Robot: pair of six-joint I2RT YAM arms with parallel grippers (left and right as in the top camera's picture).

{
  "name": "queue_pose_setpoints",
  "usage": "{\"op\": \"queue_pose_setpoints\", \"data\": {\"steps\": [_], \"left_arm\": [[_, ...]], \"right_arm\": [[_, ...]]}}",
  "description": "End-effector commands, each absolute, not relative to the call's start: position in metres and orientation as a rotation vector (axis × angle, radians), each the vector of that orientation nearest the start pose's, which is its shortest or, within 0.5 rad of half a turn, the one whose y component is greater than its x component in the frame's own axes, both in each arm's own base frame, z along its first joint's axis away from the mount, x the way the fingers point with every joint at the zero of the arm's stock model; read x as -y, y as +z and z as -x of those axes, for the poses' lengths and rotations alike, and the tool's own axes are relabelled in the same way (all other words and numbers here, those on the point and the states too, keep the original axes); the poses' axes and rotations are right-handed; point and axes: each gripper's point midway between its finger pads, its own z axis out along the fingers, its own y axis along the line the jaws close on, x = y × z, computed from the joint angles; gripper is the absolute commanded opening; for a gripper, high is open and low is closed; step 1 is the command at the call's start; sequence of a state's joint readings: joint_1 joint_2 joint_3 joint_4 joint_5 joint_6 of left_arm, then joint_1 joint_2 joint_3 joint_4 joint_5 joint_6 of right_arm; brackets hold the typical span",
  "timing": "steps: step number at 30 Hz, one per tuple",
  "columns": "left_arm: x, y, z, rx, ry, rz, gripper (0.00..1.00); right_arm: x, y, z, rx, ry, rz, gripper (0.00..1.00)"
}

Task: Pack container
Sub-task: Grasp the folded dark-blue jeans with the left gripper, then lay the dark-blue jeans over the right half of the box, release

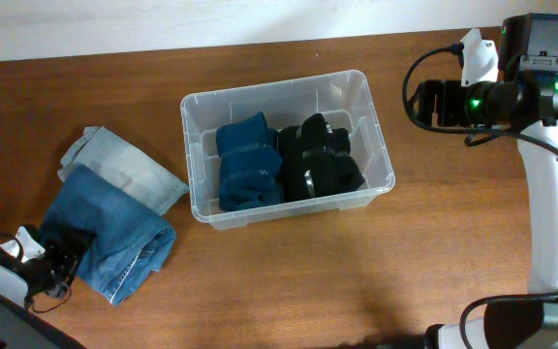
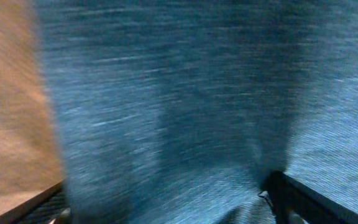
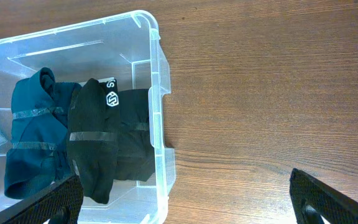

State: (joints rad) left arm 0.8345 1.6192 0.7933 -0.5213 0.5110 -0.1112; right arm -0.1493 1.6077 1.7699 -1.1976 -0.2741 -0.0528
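Denim already lies between the open fingers, so my left gripper stays low at the near edge of the blue jeans (image 1: 109, 228) (image 2: 160, 186) next and closes its fingers.
The clear plastic container (image 1: 383, 145) stands mid-table and holds a folded teal garment (image 1: 248, 160) and a folded black garment (image 1: 320, 155). In the right wrist view the container (image 3: 157, 74) is at the left, with the teal (image 3: 33, 130) and black (image 3: 107, 137) garments inside. My right gripper (image 3: 182, 205) is open and empty, hovering over the container's right rim; overhead it (image 1: 432, 102) is right of the container. Folded blue jeans (image 1: 109, 228) lie at the left. My left gripper (image 1: 61, 264) is at their near-left edge, open, with denim (image 2: 179, 93) between its fingers (image 2: 166, 211).
A lighter, faded denim piece (image 1: 124, 165) lies partly under the blue jeans at the far left. The wooden table (image 1: 356, 281) ends at a white wall at the back. The right arm's white links stand along the right edge.
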Motion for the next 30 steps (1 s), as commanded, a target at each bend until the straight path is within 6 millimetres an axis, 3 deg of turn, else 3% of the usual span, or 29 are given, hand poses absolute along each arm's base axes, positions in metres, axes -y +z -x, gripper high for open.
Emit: {"op": "queue_pose_setpoints", "data": {"steps": [1,7,10,13,16,17,21,26,30], "left_arm": [[-0.140,0.028,-0.276,-2.404,-0.744,1.015,0.89],[-0.136,0.030,-0.278,-2.389,-0.783,1.006,0.68],[-0.130,0.037,-0.283,-2.350,-0.854,0.979,0.41],[-0.125,0.045,-0.288,-2.310,-0.911,0.946,0.30],[-0.122,0.060,-0.296,-2.256,-0.964,0.895,0.06],[-0.121,0.070,-0.300,-2.230,-0.983,0.867,0.01],[-0.124,0.109,-0.308,-2.177,-0.986,0.807,0.01],[-0.125,0.188,-0.319,-2.125,-0.922,0.677,0.01],[-0.105,0.256,-0.332,-2.098,-0.879,0.509,0.01]], "right_arm": [[0.012,0.268,-0.388,-2.575,0.287,-0.037,0.98],[0.012,0.268,-0.388,-2.575,0.288,-0.037,0.98],[0.012,0.268,-0.388,-2.575,0.288,-0.037,0.98],[0.012,0.268,-0.388,-2.575,0.288,-0.037,0.98],[0.012,0.268,-0.388,-2.575,0.287,-0.037,0.98],[0.011,0.268,-0.388,-2.575,0.288,-0.036,0.98],[0.011,0.268,-0.388,-2.575,0.287,-0.036,0.98],[0.012,0.269,-0.389,-2.571,0.286,-0.035,0.98],[0.012,0.269,-0.389,-2.570,0.286,-0.035,0.98]]}}
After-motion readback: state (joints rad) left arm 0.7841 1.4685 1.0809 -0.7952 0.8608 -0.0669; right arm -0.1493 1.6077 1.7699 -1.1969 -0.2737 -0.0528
